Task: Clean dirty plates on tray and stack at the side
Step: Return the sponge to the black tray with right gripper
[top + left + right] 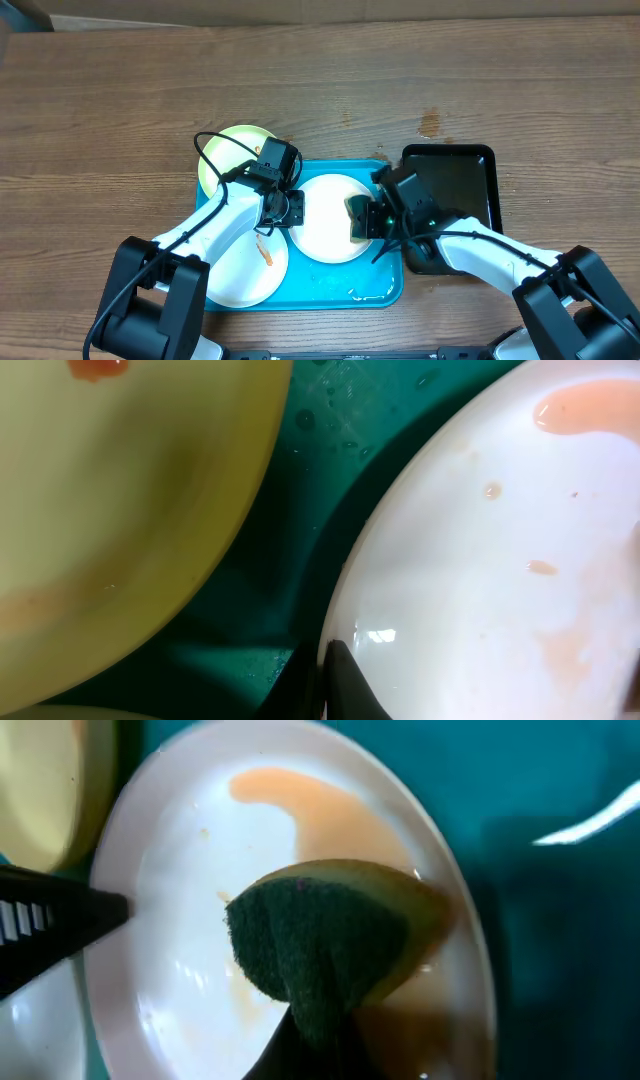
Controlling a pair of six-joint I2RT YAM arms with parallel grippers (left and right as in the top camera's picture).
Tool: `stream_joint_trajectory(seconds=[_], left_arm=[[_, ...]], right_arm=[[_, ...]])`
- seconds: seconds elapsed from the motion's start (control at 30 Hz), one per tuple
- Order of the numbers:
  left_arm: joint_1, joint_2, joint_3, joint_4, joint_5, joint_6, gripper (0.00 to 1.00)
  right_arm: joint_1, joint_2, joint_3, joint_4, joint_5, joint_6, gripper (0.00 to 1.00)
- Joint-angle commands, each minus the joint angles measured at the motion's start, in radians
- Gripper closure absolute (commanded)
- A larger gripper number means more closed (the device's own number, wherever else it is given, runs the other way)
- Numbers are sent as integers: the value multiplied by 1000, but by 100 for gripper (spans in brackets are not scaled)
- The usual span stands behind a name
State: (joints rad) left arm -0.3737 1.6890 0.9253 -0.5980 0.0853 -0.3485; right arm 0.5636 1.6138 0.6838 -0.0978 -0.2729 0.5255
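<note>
The robot's right gripper has to lift across to the black tray (pixel 457 190) next, to its right in the overhead view, and go down to let go of the sponge clear of plates.
On the turquoise tray (pixel 385 285) lie three plates: a white plate (pixel 325 225) in the middle, a second white plate (pixel 245 275) at the front left with an orange-brown smear, and a yellow-green plate (pixel 230 150) at the back left. My left gripper (pixel 293 208) is shut on the middle plate's left rim (pixel 345 610), fingertips (pixel 340 675) pinching it. My right gripper (pixel 368 218) is shut on a green-and-yellow sponge (pixel 320 935) that presses on this plate (pixel 170 920). An orange smear (pixel 300 810) spreads across the plate beyond the sponge.
A glossy black tray (pixel 465 185) sits right of the turquoise one, under my right arm. Water drops lie on the tray floor (pixel 300 510) between the plates. The yellow-green plate (pixel 120 510) carries an orange spot (pixel 98 368). Bare wooden table (pixel 100 100) surrounds the trays.
</note>
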Motion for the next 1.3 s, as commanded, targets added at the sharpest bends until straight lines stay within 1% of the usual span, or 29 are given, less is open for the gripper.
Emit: stream_joint_trajectory(seconds=[0.0,0.13,0.2,0.23,0.27,0.47,0.57,0.63,0.73,0.87,0.97,1.07,1.1,1.23,1.27], left_arm=[[-1,8,-9,-3,-15,-6,96],[-1,8,-9,-3,-15,-2,96],[-1,8,-9,-5,-15,4,96],[-1,8,-9,-8,-15,5,96],[-1,8,-9,-8,-14,5,96],[-1,-9,27,-50,-15,5,96],[-1,-28,70,-77,-28,5,96],[-1,-39,100,-103,-55,4,96],[-1,-53,180,-188,-125,5,96],[-1,-57,293,-298,-229,5,96],[-14,-67,352,-349,-290,5,96],[-50,-93,392,-376,-396,5,96],[-68,-105,401,-383,-440,5,96],[-175,-153,411,-388,-655,5,96],[-209,-161,411,-391,-718,5,96]], right_arm=[[-4,-36,137,-19,-52,-89,96],[-15,-66,254,-138,-51,-111,96],[-39,-86,311,-234,-35,-114,96],[-76,-107,355,-334,-31,-115,96],[-103,-120,373,-389,-31,-114,96],[-314,-185,391,-684,-31,-122,96],[-410,-183,377,-835,-29,-198,96],[-436,-182,349,-884,3,-222,96],[-446,-181,269,-892,159,-211,96],[-445,-178,163,-784,197,-164,95],[-445,-176,116,-721,209,-152,92],[-445,-176,85,-682,209,-152,91],[-445,-176,76,-675,209,-152,86],[-445,-175,53,-658,229,-155,45],[-445,-175,53,-658,240,-155,33]])
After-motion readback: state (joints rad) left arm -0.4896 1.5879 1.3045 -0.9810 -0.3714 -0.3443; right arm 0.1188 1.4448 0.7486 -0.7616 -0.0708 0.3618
